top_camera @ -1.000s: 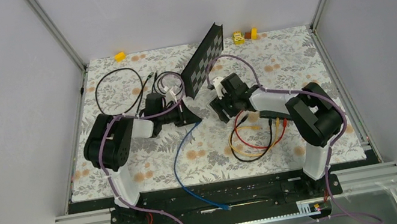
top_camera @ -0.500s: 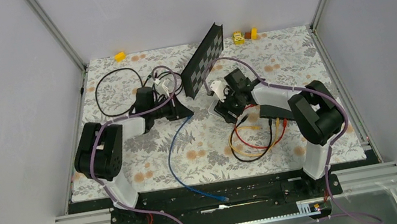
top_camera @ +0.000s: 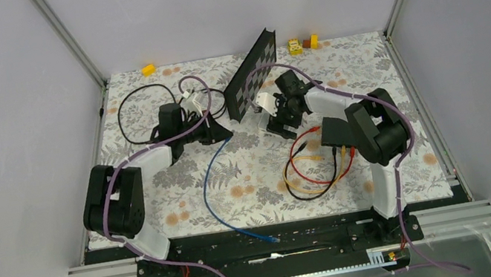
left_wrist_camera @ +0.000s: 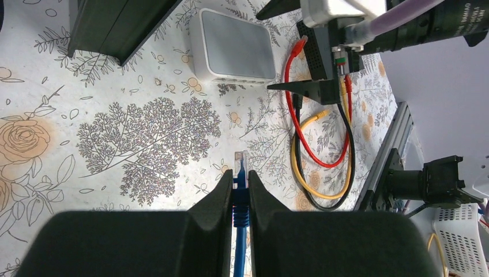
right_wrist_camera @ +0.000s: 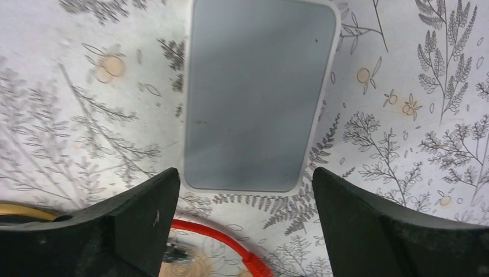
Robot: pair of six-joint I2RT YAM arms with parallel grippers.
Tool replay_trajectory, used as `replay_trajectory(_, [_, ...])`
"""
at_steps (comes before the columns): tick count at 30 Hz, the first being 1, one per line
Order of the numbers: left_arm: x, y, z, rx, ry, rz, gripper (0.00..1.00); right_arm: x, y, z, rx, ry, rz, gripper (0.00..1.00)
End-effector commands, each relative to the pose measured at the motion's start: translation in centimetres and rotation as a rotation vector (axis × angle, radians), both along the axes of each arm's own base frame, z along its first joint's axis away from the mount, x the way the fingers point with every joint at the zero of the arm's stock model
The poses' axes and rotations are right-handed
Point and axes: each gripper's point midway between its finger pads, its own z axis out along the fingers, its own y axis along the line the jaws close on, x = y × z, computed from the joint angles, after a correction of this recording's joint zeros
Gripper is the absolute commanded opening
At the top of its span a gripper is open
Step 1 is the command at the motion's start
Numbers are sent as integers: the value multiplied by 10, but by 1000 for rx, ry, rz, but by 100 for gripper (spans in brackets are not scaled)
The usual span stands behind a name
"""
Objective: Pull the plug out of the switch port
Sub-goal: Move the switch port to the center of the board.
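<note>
My left gripper swings to the black cable loop [top_camera: 131, 118] next, outward and left in the top view. It releases the blue cable's plug away from the switch [top_camera: 337, 131].
My left gripper [left_wrist_camera: 240, 173] is shut on the blue cable's plug [left_wrist_camera: 240, 158], whose clear tip pokes out past the fingertips above the floral mat. In the top view this gripper [top_camera: 225, 134] sits left of centre, and the blue cable [top_camera: 218, 196] trails to the front rail. The switch [top_camera: 337, 131], a flat black box, lies to the right under the right arm, apart from the blue plug. Red, yellow and black cables [top_camera: 312, 172] run from the switch's near edge. My right gripper [right_wrist_camera: 244, 176] stands open with nothing between its fingers, hovering over the mat.
A pale grey pad [right_wrist_camera: 259, 92] lies just ahead of the right fingertips, with a red plug [right_wrist_camera: 254, 265] below them. A black checkered board [top_camera: 251, 77] leans at the back centre. A black cable loop [top_camera: 141, 114] and small yellow blocks [top_camera: 149, 69] sit at the back.
The left arm has swung left and back with the blue plug in its grip. The right gripper has moved back toward the checkered board and its jaws have spread wider.
</note>
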Motion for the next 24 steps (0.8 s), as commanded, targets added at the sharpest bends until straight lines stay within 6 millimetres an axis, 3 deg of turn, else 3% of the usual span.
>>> replay_trajectory(1, [8,5,25,2,-87,14,0,9,-16,-4,-71,-6,35,95])
replay_trajectory(4, [8,7,28,2,-93,19,0,12,-19,-5,-76,-11,33,99])
replay_trajectory(15, [18,18,46,31,-162,69,0,37,-25,6,-29,-20,-96,100])
replay_trajectory(20, [27,25,60,28,-179,109,0,24,-33,8,-18,-11,-127,100])
replay_trajectory(24, [33,32,74,-4,-177,133,0,7,-22,19,87,4,-143,100])
